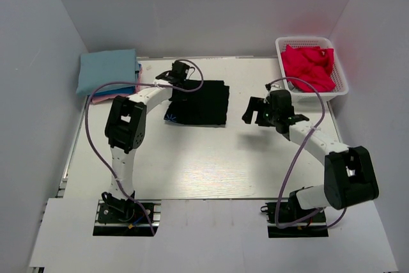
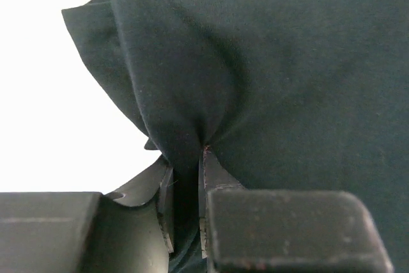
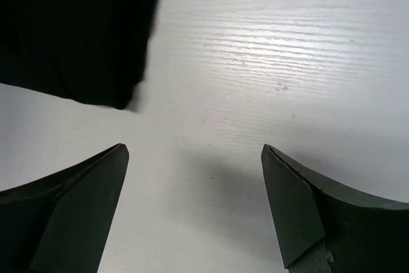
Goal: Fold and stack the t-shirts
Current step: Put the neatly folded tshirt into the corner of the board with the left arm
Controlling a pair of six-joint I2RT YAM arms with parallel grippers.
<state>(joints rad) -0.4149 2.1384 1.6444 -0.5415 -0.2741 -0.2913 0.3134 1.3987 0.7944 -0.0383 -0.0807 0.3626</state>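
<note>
The black t-shirt (image 1: 203, 103) is folded, so I need to lift my left gripper, carry the t-shirt to the left in the top view and let go of it on top of the light blue stack (image 1: 107, 71).
A folded black t-shirt (image 1: 203, 103) lies on the table's middle. My left gripper (image 1: 177, 72) sits at its far left corner, shut on a pinch of the black cloth (image 2: 275, 81), which bunches into a fold between the fingers (image 2: 185, 183). My right gripper (image 1: 253, 112) hovers just right of the shirt, wide open and holding nothing (image 3: 195, 151); the shirt's corner (image 3: 70, 30) shows at that view's upper left. A stack of folded t-shirts, light blue (image 1: 108, 70) on top with blue and pink (image 1: 102, 99) edges below, rests at the far left. A bright red t-shirt (image 1: 310, 65) lies crumpled in the basket.
The white lattice basket (image 1: 340, 87) stands at the far right corner against the wall. White walls enclose the table on three sides. Both arm bases are bolted at the near edge.
</note>
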